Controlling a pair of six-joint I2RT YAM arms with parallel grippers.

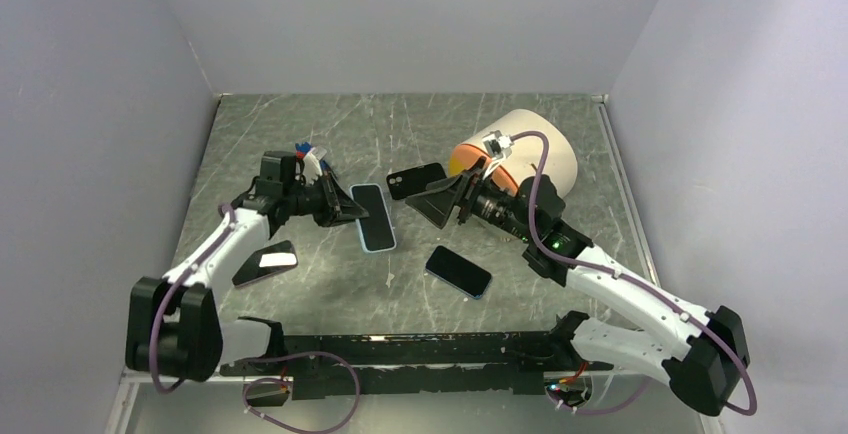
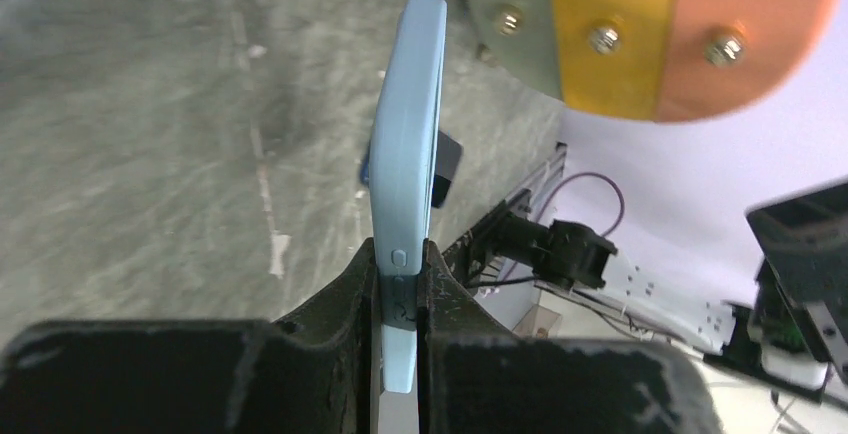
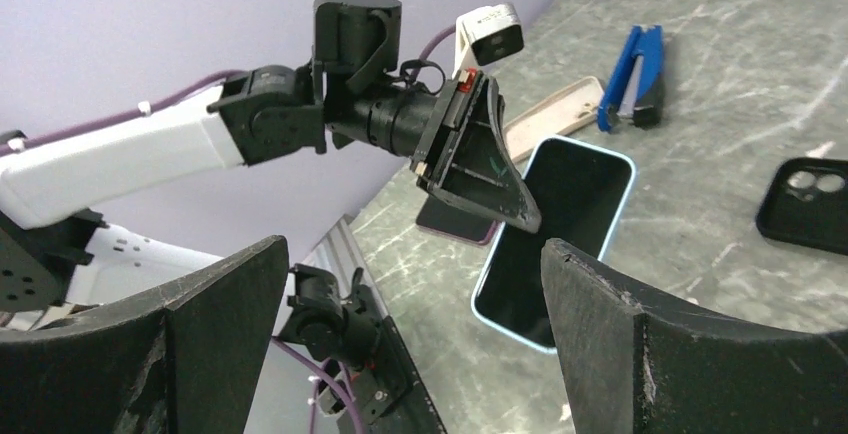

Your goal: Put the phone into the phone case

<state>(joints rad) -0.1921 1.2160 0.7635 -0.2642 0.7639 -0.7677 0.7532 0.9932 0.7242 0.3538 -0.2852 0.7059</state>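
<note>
My left gripper will next lower the blue case (image 1: 374, 218) toward the bare tabletop under it and let go of it there, because the phone is already inside the case's rim.
My left gripper (image 1: 343, 209) is shut on one long side of a light blue case (image 1: 374, 218) with a black phone screen showing inside it. In the left wrist view the case (image 2: 408, 144) stands edge-on between the fingers (image 2: 400, 274). It also shows in the right wrist view (image 3: 560, 214), slanting down toward the table. My right gripper (image 1: 437, 202) is open and empty, just right of the blue case and apart from it; its jaws (image 3: 410, 254) stand wide. A black phone case (image 1: 416, 181) lies behind it, also in the right wrist view (image 3: 810, 204).
A dark phone with a blue edge (image 1: 458, 271) lies front centre. A dark phone with a purple edge (image 1: 265, 262) lies at the left. A white cylinder with an orange end (image 1: 535, 154) is at the back right. A blue stapler (image 3: 635, 79) and a beige case (image 3: 550, 114) lie at the back left.
</note>
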